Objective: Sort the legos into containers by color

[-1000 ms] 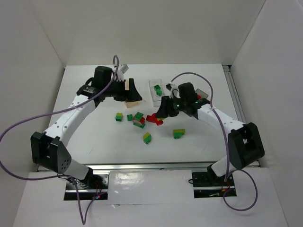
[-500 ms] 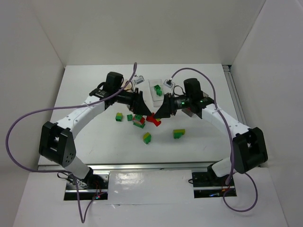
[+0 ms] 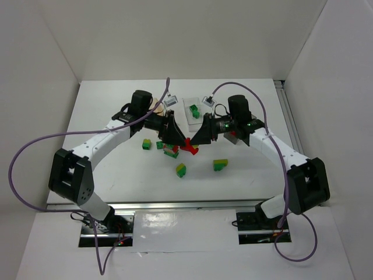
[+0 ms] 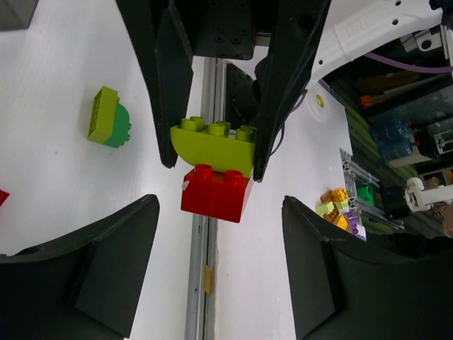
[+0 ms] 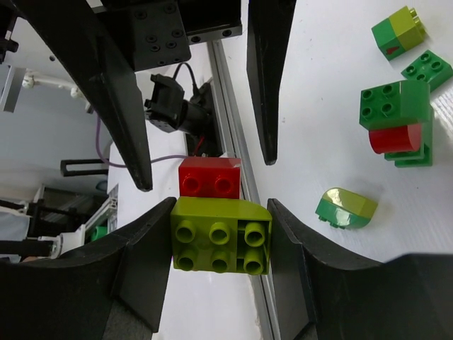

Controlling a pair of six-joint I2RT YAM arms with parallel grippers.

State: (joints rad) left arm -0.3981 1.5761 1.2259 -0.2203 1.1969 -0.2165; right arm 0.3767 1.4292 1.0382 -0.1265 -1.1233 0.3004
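My right gripper moves outward and left in the top view next, over the orange-tan bin, to release its yellow-green brick (image 5: pixel 219 236), since the clear bin holds green.
My right gripper (image 5: pixel 221 241) is shut on a yellow-green brick (image 5: pixel 219 236) with a red brick (image 5: pixel 209 177) stuck to it, held above the table. In the left wrist view the same stack, yellow-green (image 4: pixel 214 144) over red (image 4: pixel 216 193), hangs between the right gripper's fingers, just beyond my open, empty left gripper (image 4: pixel 219 241). From above the two grippers, left (image 3: pixel 176 137) and right (image 3: pixel 197 137), face each other tip to tip, with the red brick (image 3: pixel 188 145) between them. The clear bin (image 3: pixel 192 112) behind them holds a green brick (image 3: pixel 194 109).
Loose bricks lie below the grippers: a green-and-red stack (image 3: pixel 171 150), a small green one (image 3: pixel 159 144), and yellow-green-and-green pairs (image 3: pixel 146 144), (image 3: pixel 182 170), (image 3: pixel 220 165). The arms hide the orange-tan and dark grey bins almost wholly. White walls stand on three sides.
My left arm swung from the back left in to the middle and now faces the right gripper. The right gripper turned toward it with the stack. Little moved in the last half second.
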